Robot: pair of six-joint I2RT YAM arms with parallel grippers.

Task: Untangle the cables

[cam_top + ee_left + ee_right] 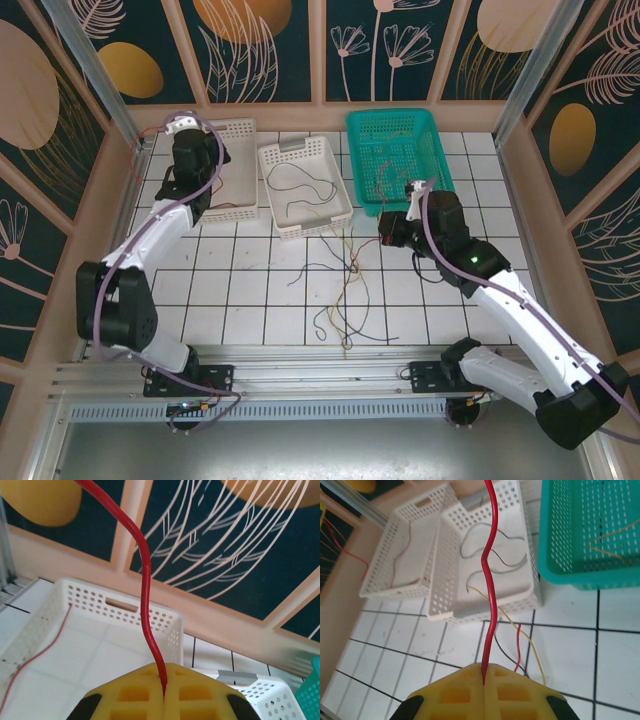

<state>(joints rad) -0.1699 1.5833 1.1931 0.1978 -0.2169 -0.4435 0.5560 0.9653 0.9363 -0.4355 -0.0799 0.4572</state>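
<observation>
My left gripper lowers its fingers into the white basket below next and releases the matching red cable there, since the basket already holds a red wire.
A loose tangle of thin red, black and yellow cables (pixel 345 290) lies on the tiled table between my arms. My left gripper (pixel 164 680) is over the left white basket (pixel 125 611), its yellow jaws shut on a red cable (pixel 145 585) that rises out of the top of the view. Another red wire (pixel 40 650) lies inside that basket. My right gripper (pixel 484 677), shown from above near the teal basket (pixel 388 235), is shut on a red cable (pixel 490 580) stretching up the frame. Past its jaws run a yellow strand (pixel 532 647) and a short red one (pixel 518 642).
The middle white basket (pixel 335 210) holds black wires (pixel 492 545). The teal basket (pixel 440 165) at the back right holds yellow wires. Wooden walls with leaf panels enclose the table on three sides. An aluminium rail (pixel 320 375) carries the arm bases at the near edge.
</observation>
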